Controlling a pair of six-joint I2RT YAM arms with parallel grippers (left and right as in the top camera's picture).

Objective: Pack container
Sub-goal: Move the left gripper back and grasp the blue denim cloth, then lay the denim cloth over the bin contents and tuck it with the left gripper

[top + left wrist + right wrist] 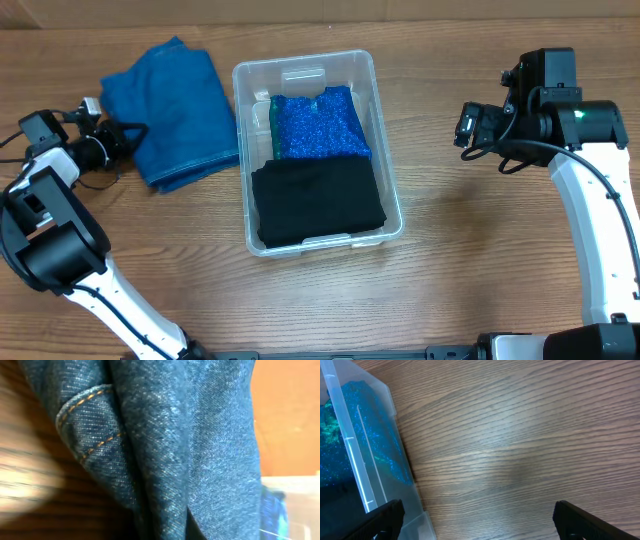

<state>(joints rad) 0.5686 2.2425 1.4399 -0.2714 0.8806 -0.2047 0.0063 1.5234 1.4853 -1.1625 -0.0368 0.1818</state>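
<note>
Next, my left gripper carries the jeans (175,105) up, over the container's side and down onto the folded cloths to release them, as the jeans alone still lie outside.
The clear container (305,62) stands mid-table and holds a folded blue glittery cloth (320,125) at the back and a folded black cloth (315,200) at the front. Folded blue jeans (175,105) hang from my left gripper over the table to its left. My left gripper (138,133) is at the jeans' left edge. In the left wrist view the jeans (175,435) fill the frame, and dark fingertips (167,532) pinch a fold of them. My right gripper (465,125) hovers to the right of the container. It is open and empty (480,520), with the container's wall (380,435) at the left.
The wooden table (480,260) extends to the right of and in front of the container. A corner of the container (295,495) shows past the jeans in the left wrist view. The white arm links stand at the front left and along the right side.
</note>
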